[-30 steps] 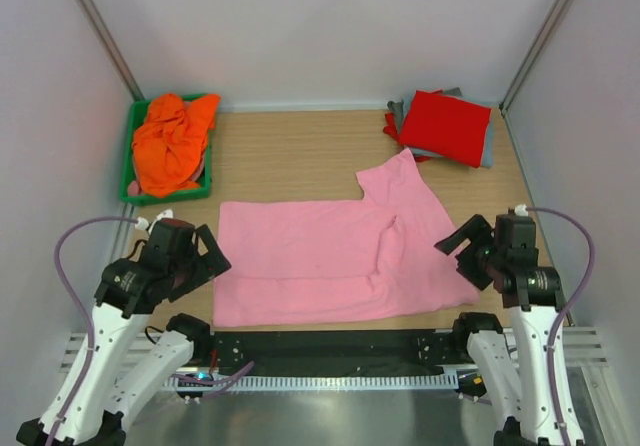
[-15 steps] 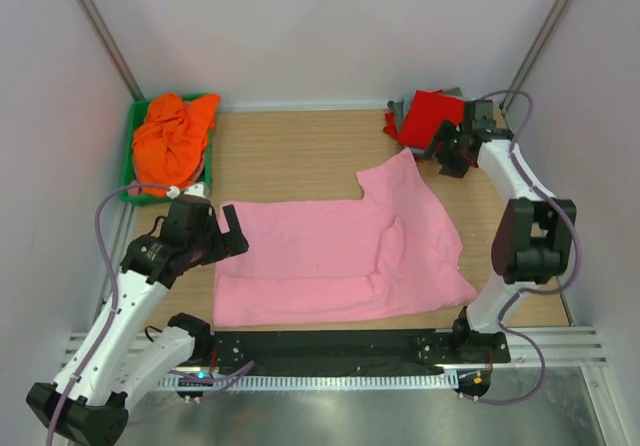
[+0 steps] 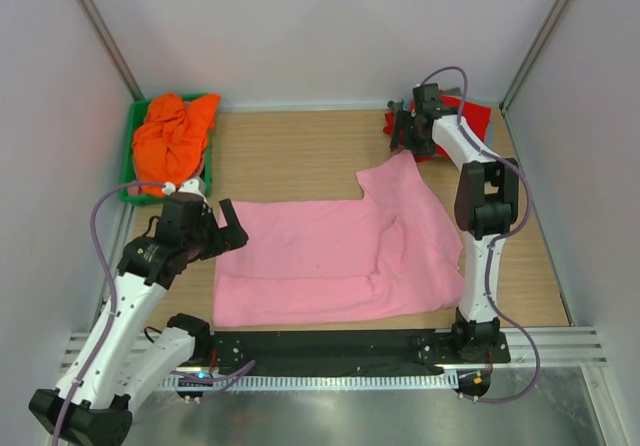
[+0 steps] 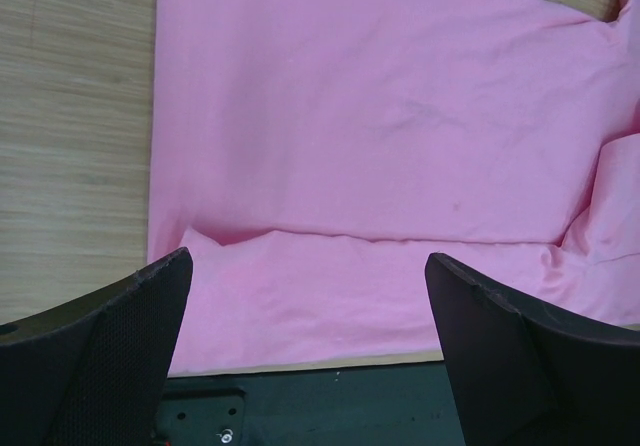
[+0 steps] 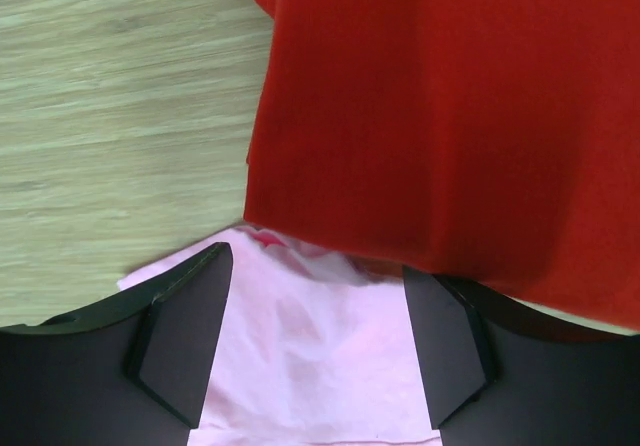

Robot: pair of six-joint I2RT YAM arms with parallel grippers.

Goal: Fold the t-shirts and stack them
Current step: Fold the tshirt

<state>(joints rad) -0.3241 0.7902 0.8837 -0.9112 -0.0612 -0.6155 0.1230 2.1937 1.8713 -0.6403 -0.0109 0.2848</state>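
I should pull my right gripper back from the red t-shirt [image 3: 475, 116] next and close on the pink sleeve tip [image 3: 404, 158], as it lies close against the red t-shirt's edge.
A light pink t-shirt [image 3: 330, 256] lies spread flat mid-table, one sleeve reaching toward the back right. My left gripper [image 3: 225, 228] hovers open over its left edge; in the left wrist view the gripper [image 4: 308, 261] frames a low fold in the pink cloth [image 4: 380, 166]. A folded red t-shirt [image 3: 475, 116] sits at the back right. My right gripper [image 3: 405, 131] reaches to its front edge. In the right wrist view that gripper [image 5: 315, 316] stands open over the pink sleeve tip [image 5: 310, 366], which touches the red shirt [image 5: 450, 106]. A crumpled orange t-shirt [image 3: 172, 141] fills a bin.
The green bin [image 3: 130, 156] stands at the back left against the wall. White walls close in the table on three sides. A black mounting rail [image 3: 330, 346] runs along the near edge just below the pink shirt's hem.
The right arm swung from the near right corner out to the back-right stack, then left to the pink sleeve tip. The left arm moved forward and right to the pink shirt's left edge.
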